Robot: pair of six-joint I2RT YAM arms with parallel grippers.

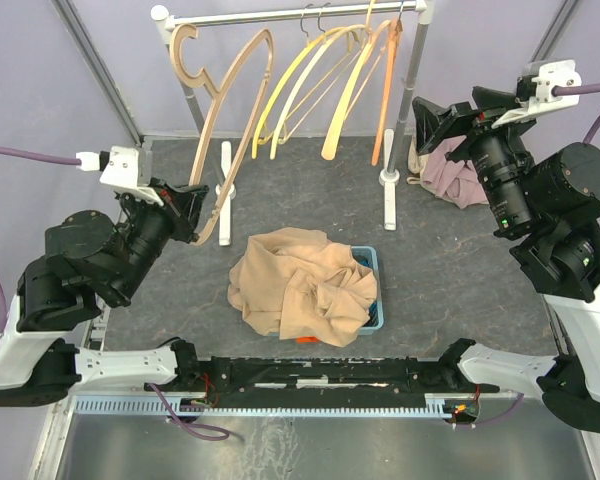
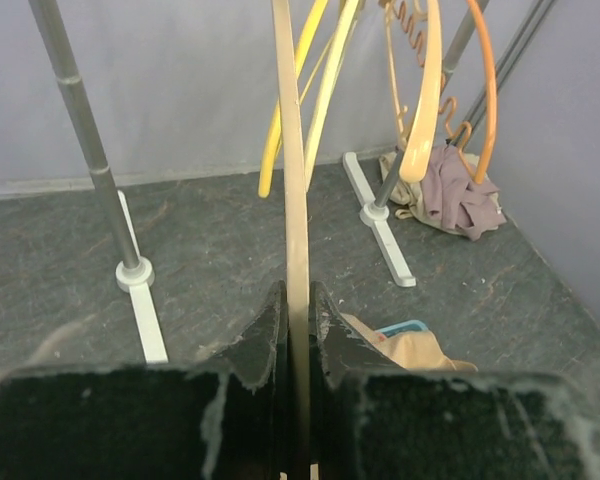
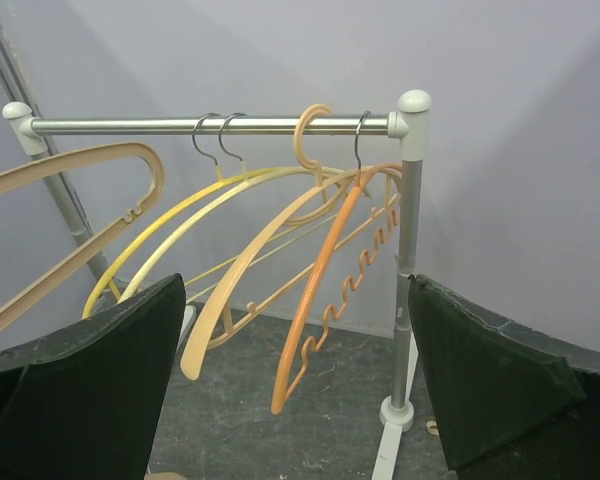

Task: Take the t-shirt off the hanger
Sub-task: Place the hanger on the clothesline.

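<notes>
The bare hanger [image 1: 242,98] goes outward to the rack with my left gripper next. It is then released with its hook over the rack's bar beside the yellow hangers, because the bar is empty there.
A tan t-shirt [image 1: 302,283] lies crumpled over a blue basket [image 1: 371,262] in the middle of the table, free of any hanger. My left gripper [image 1: 194,213] is shut on the lower arm of a bare tan wooden hanger [image 1: 242,98] and holds it up in front of the rack's left part, hook uppermost and off the rail. In the left wrist view the hanger's arm [image 2: 296,230] runs up between my fingers [image 2: 268,330]. My right gripper [image 1: 442,112] is open and empty, raised at the right, facing the rack.
A metal clothes rack [image 1: 290,14] stands at the back with several yellow and orange hangers [image 1: 330,75] on its rail [image 3: 210,125]. Its white feet [image 1: 387,180] rest on the dark table. A mauve cloth [image 1: 455,170] lies at the back right.
</notes>
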